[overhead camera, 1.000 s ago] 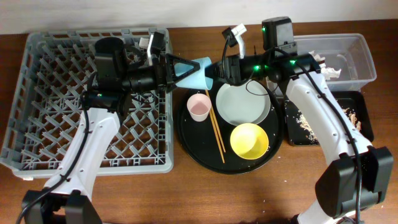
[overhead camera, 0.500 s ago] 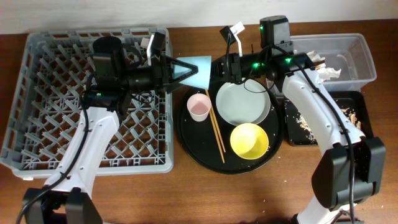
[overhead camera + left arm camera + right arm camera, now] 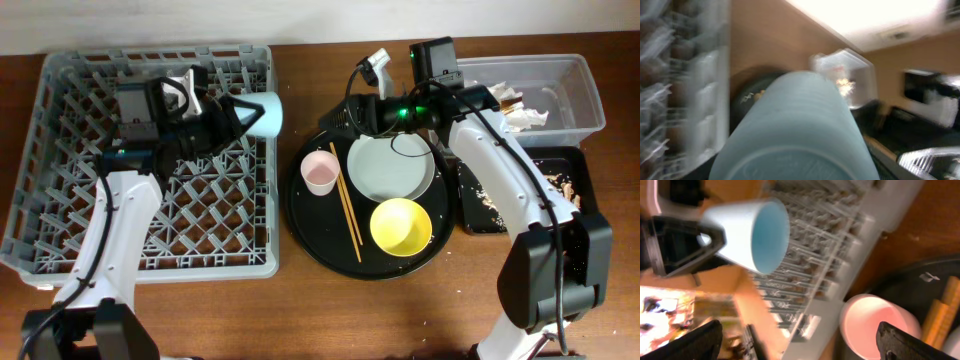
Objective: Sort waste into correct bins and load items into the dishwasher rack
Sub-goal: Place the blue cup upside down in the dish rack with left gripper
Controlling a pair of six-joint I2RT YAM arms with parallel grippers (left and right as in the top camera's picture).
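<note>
The left gripper tilts downward and comes back next, lowering the blue cup into the rack's near corner [image 3: 243,238] by the round tray, where slots stand empty.
My left gripper [image 3: 245,117] is shut on the small blue cup [image 3: 264,113], holding it on its side above the right edge of the grey dishwasher rack [image 3: 100,215]. That cup [image 3: 795,125] fills the left wrist view. In the right wrist view the blue cup [image 3: 752,235] sits between the left arm's black fingers [image 3: 685,245], mouth toward the camera. My right gripper [image 3: 338,118] hangs open and empty over the round tray's far left rim, its fingertips [image 3: 915,342] wide apart above the pink cup [image 3: 880,325].
The round black tray [image 3: 300,225] carries the pink cup [image 3: 319,172], chopsticks [image 3: 347,205], grey-white plate [image 3: 391,166] and yellow bowl [image 3: 401,226]. At far right, the clear tub [image 3: 585,95] holds a crumpled napkin [image 3: 522,110]; the shallow black tray [image 3: 585,215] holds food scraps [image 3: 490,197].
The right gripper opened and let go of the blue cup. The left gripper closed on it and carried it left, from over the round tray to above the rack's edge.
</note>
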